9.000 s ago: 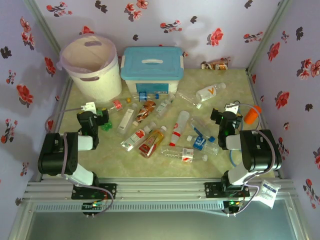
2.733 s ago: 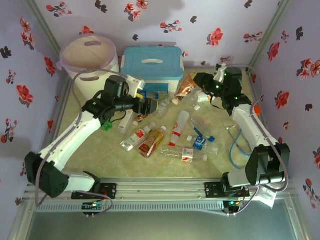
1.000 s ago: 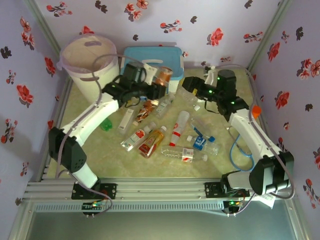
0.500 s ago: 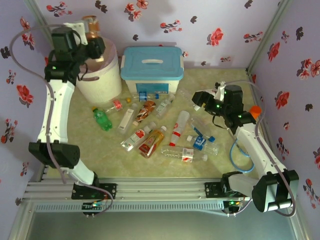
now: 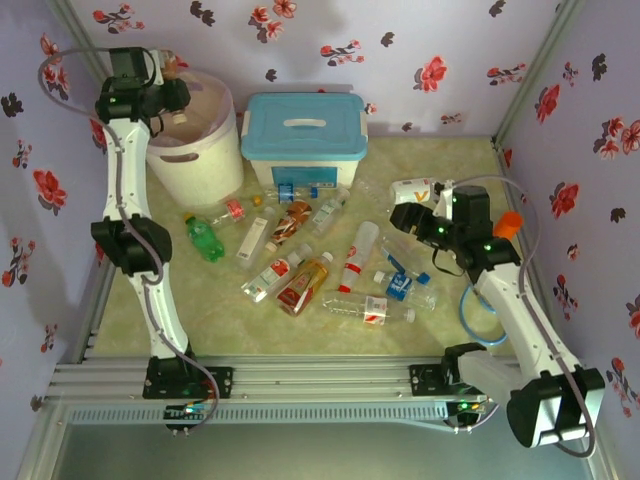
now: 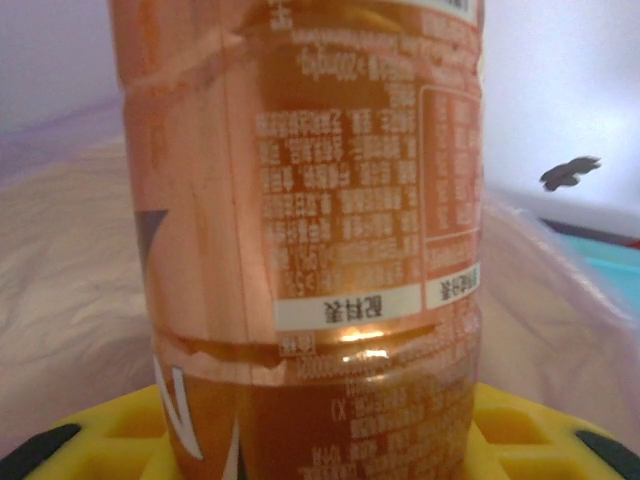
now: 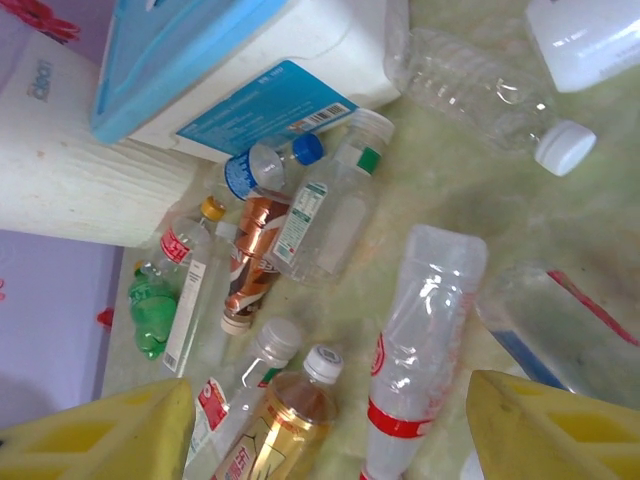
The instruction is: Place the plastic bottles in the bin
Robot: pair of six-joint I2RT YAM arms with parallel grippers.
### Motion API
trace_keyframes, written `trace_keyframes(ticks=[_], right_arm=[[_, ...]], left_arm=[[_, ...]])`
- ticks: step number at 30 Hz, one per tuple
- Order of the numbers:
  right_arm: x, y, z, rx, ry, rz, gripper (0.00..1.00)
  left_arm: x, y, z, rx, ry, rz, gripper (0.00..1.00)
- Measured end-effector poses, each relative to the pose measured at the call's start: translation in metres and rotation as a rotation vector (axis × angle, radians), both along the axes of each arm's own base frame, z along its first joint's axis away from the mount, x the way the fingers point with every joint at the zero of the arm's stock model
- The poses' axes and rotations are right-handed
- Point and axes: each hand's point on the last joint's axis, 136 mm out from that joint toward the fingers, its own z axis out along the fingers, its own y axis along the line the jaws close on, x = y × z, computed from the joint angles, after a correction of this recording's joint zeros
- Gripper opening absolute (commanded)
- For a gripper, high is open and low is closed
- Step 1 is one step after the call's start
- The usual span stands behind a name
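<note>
My left gripper needs to tilt down and lower the amber bottle into the liner point(image 6: 60, 260), then let go of it.
My left gripper point(image 5: 168, 92) is raised over the bin point(image 5: 196, 165), a round white bucket with a pink liner point(image 6: 60, 260), at the back left. It is shut on an amber plastic bottle point(image 6: 300, 230), which stands between the yellow fingers point(image 6: 110, 440). Several plastic bottles lie scattered mid-table: a green one point(image 5: 205, 240), an amber one point(image 5: 305, 285) and a clear red-labelled one point(image 5: 360, 255). My right gripper point(image 5: 403, 216) hovers open above the right side of the pile, holding nothing. Below it lies a clear bottle point(image 7: 415, 350) with a blue cap.
A white box with a blue lid point(image 5: 305, 125) stands right of the bin. A white bottle point(image 5: 415, 188) lies just behind my right gripper. An orange cup point(image 5: 508, 222) and a blue cable loop point(image 5: 468, 310) sit by the right wall.
My left arm swung from the blue-lidded box up and left to above the bin, carrying the amber bottle. My right gripper drew back from the rear toward the bottle pile.
</note>
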Motion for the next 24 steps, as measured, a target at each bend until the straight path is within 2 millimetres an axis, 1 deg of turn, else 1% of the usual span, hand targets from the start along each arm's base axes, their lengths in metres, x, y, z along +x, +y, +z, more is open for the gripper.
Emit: trace_keyframes(ticks=[2, 6, 9, 12, 16, 17, 20, 22, 23, 24], right_arm=[[-0.005, -0.004, -0.004, -0.009, 0.005, -0.014, 0.72], [-0.012, -0.012, -0.013, -0.034, 0.018, -0.048, 0.72], [-0.015, -0.025, -0.018, -0.074, 0.023, -0.107, 0.72], [-0.019, -0.040, -0.018, -0.118, 0.015, -0.177, 0.72], [-0.031, -0.060, -0.023, -0.165, 0.006, -0.268, 0.72], [-0.034, -0.064, -0.026, -0.173, 0.013, -0.286, 0.72], [-0.042, -0.075, -0.033, -0.201, 0.032, -0.325, 0.72], [-0.046, -0.079, -0.036, -0.214, 0.042, -0.340, 0.72], [-0.047, -0.080, -0.036, -0.217, 0.041, -0.345, 0.72], [-0.049, -0.082, -0.036, -0.222, 0.038, -0.351, 0.72]], left_arm=[[0.002, 0.000, -0.016, 0.014, 0.044, -0.009, 0.00], [-0.002, 0.001, -0.049, 0.037, 0.144, -0.026, 0.00], [-0.006, 0.001, -0.069, 0.050, 0.197, -0.041, 0.00], [-0.009, 0.001, -0.088, 0.062, 0.246, -0.057, 0.00], [-0.015, -0.002, -0.117, 0.083, 0.315, -0.087, 0.01], [-0.016, -0.003, -0.123, 0.088, 0.331, -0.095, 0.02], [-0.018, -0.006, -0.139, 0.097, 0.366, -0.115, 0.16], [-0.017, -0.008, -0.148, 0.104, 0.379, -0.126, 0.23], [-0.016, -0.008, -0.151, 0.106, 0.386, -0.131, 0.28], [-0.016, -0.009, -0.155, 0.108, 0.392, -0.134, 0.38]])
